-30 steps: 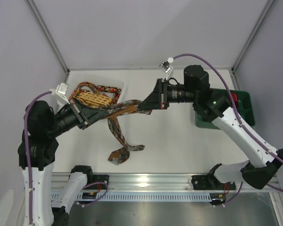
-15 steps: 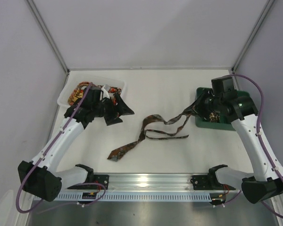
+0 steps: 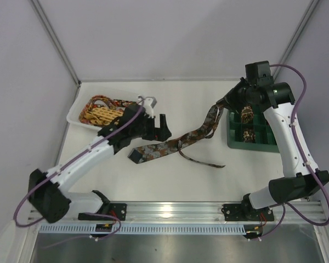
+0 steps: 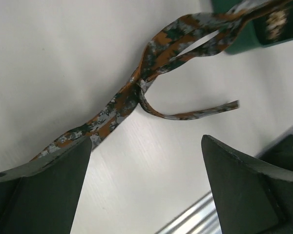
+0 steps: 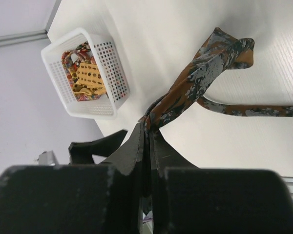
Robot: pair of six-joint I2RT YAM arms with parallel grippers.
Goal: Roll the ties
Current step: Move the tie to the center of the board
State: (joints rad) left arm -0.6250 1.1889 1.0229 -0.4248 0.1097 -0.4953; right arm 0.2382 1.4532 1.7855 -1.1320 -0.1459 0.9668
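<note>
My right gripper should move back and down to release the tie's looped middle on the bare tabletop before the green bin.
A dark brown and orange mottled tie [image 3: 170, 145] lies slantwise across the middle of the table, its wide end at the left and a thin tail curling toward the front. Its far part rises to my right gripper [image 3: 229, 102], which is shut on it beside the green bin's left corner. In the right wrist view the jaws [image 5: 149, 124] pinch the tie [image 5: 205, 73], which hangs down to the table. My left gripper [image 3: 164, 127] hovers open just above the tie. In the left wrist view the left gripper [image 4: 145, 141] holds nothing and the tie [image 4: 122, 102] lies beyond it.
A white perforated basket [image 3: 77, 112] at the back left holds more ties [image 3: 107, 111], yellow lattice and red-floral. A green bin [image 3: 252, 143] at the right has compartments with rolled ties [image 3: 248, 115]. The basket [image 5: 112, 73] also shows in the right wrist view.
The left gripper opened, let go of the tie and moved right from the basket to the table's middle. The right gripper carried the looped middle of the tie to the bin's far-left corner.
</note>
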